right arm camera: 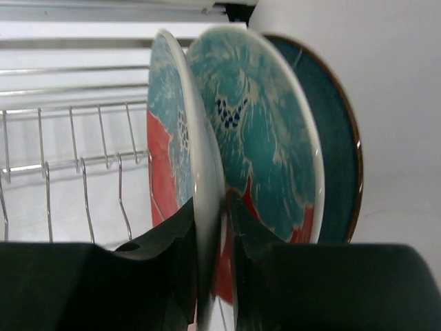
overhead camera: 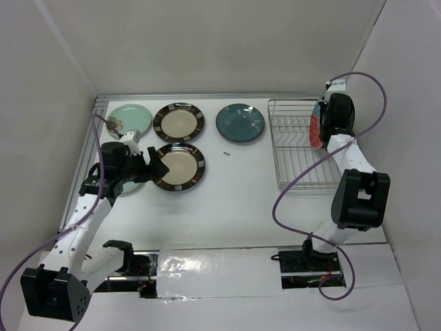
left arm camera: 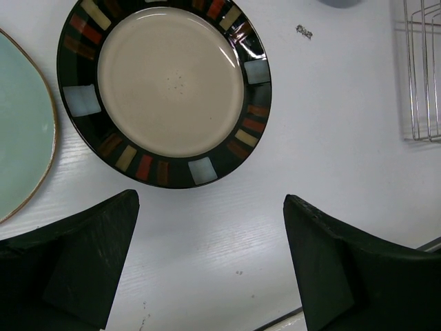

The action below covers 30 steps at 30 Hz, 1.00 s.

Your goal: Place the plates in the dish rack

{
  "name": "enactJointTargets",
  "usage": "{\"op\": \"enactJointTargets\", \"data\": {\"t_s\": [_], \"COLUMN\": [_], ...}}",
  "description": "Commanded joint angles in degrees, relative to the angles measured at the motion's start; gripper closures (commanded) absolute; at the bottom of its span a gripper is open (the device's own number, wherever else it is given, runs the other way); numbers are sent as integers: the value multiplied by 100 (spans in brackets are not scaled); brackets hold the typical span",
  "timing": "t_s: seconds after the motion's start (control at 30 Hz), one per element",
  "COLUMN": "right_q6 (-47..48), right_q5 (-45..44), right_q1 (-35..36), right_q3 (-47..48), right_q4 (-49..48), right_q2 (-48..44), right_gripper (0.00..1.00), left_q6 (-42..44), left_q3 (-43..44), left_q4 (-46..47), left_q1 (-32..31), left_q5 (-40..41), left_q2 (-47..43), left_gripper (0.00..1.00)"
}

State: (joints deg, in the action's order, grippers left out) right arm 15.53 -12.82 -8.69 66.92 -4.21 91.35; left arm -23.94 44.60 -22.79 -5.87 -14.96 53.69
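Note:
My left gripper should next move outward past the cream plates and down onto the rim of the tabletop's dark teal plate, on the side facing the cream plates, because that teal plate is nearest the rack point(overhead camera: 293, 148).
In the wire dish rack point(overhead camera: 293, 148) three plates stand on edge at the far right end: a red-and-teal plate point(right arm camera: 180, 148), a second red-and-teal plate point(right arm camera: 258, 138) and a dark teal plate point(right arm camera: 341, 162). My right gripper point(right arm camera: 212, 231) straddles the rim of the leftmost of these, its jaws slightly open with a thin gap on one side. On the table lie a mint-green plate point(overhead camera: 129, 118), two cream plates with striped rims point(overhead camera: 178, 123) point(overhead camera: 178, 166) and a dark teal plate point(overhead camera: 240, 123). My left gripper point(overhead camera: 153, 167) hovers open at the near cream plate point(left arm camera: 171, 81), holding nothing.
A second mint-green plate point(overhead camera: 129, 185) lies partly under my left arm, its edge showing in the left wrist view point(left arm camera: 21, 131). A small dark speck point(overhead camera: 225, 154) lies between the plates and the rack. The rack's left tines point(right arm camera: 83, 179) hold nothing. White walls close in on the left, back and right.

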Motion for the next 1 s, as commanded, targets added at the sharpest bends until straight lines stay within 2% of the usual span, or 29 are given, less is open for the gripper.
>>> {"op": "enactJointTargets", "data": {"t_s": [0.0,0.03,0.13,0.37,0.5,0.7,0.8,0.97], "right_q6": [-208,-208,-313,-910,-2102,-3669,-4381,-5191], "right_q5": [-167,-281,-518,-652,15,1166,1815,2126], "right_q1": [130,131,332,701,1008,1264,1379,1967], "right_q3": [577,664,849,1104,1149,526,367,357], "right_q4": [-688,-634,-284,639,1578,1976,1889,1775], "right_q2": [-100,-100,-161,-995,-1663,-2543,-2649,-2263], "right_gripper": [55,46,35,28,25,18,17,15], "left_q6": [127,127,127,74,21,-31,-31,-31], "left_q3": [31,31,31,31,-21,-21,-21,-21], "left_q4": [196,196,196,196,248,248,248,248], "left_q1": [68,68,68,68,68,68,68,68], "left_q5": [-130,-130,-183,-296,-402,-648,-710,-649], "left_q2": [19,19,19,-34,-34,123,177,169], "left_gripper": [1,1,1,1,1,1,1,1]}}
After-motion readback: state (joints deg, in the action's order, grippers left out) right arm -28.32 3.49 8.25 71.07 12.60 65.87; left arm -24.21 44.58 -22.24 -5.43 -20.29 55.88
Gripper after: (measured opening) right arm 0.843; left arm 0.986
